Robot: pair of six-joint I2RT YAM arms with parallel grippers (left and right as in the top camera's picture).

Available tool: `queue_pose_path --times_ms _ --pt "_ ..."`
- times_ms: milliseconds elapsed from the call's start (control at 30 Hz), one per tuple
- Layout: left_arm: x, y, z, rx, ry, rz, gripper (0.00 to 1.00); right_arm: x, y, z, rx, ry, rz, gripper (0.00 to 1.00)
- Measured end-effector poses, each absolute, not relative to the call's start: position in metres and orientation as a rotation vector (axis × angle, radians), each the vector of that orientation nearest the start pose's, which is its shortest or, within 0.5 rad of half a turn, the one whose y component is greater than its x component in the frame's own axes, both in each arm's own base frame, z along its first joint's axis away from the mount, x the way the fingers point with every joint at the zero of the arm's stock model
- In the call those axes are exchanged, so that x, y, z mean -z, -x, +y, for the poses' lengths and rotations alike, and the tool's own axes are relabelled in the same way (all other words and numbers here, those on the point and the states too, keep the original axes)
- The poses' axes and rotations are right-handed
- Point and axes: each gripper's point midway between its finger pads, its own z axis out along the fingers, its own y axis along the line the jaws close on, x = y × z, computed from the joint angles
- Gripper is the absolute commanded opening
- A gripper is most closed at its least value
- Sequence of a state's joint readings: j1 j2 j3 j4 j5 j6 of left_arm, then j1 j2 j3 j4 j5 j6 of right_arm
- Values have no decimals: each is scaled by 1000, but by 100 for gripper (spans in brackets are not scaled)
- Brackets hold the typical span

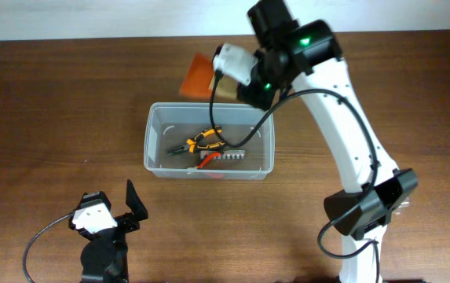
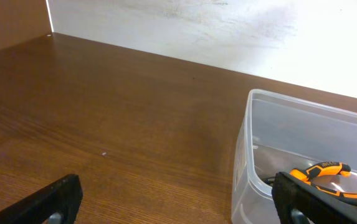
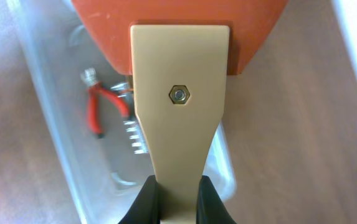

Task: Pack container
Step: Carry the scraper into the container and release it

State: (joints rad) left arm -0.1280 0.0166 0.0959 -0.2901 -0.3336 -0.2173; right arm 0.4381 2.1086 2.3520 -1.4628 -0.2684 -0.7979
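Note:
Next I need to draw my right gripper back past the bin's far rim, lower it and release the scraper's handle, since the bin's metal bits lie below and back from it.
The container (image 1: 154,126) is a clear plastic bin in the middle of the table; it also shows in the left wrist view (image 2: 247,155) and the right wrist view (image 3: 53,130). My right gripper (image 3: 177,199) is shut on the tan handle of a scraper (image 3: 179,118) with an orange blade (image 1: 196,75), held above the bin's far rim. My left gripper (image 2: 178,205) is open and empty, low over the table to the front left of the bin (image 1: 108,204).
Inside the bin lie orange-and-black pliers (image 1: 205,141), red-handled pliers (image 1: 206,162) and a row of metal bits (image 1: 229,156). The orange pliers (image 2: 324,171) and the red pliers (image 3: 100,106) show in the wrist views. A pale wall runs behind the table.

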Motion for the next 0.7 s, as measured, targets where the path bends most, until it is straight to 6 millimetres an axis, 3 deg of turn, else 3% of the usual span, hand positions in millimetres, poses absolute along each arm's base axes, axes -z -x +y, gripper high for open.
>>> queue_pose_path --times_ms 167,400,600,700 --pt "-148 -232 27 -47 317 1741 99 -179 -374 245 -381 1822 2206 4" --pt "-148 -232 27 -47 317 1741 99 -107 -356 243 -447 1913 2250 4" --pt "-148 -232 27 -47 317 1741 99 -80 -355 243 -452 1909 2248 6" --pt "-148 -232 27 -47 317 1741 99 -79 -362 246 -439 1888 2229 24"
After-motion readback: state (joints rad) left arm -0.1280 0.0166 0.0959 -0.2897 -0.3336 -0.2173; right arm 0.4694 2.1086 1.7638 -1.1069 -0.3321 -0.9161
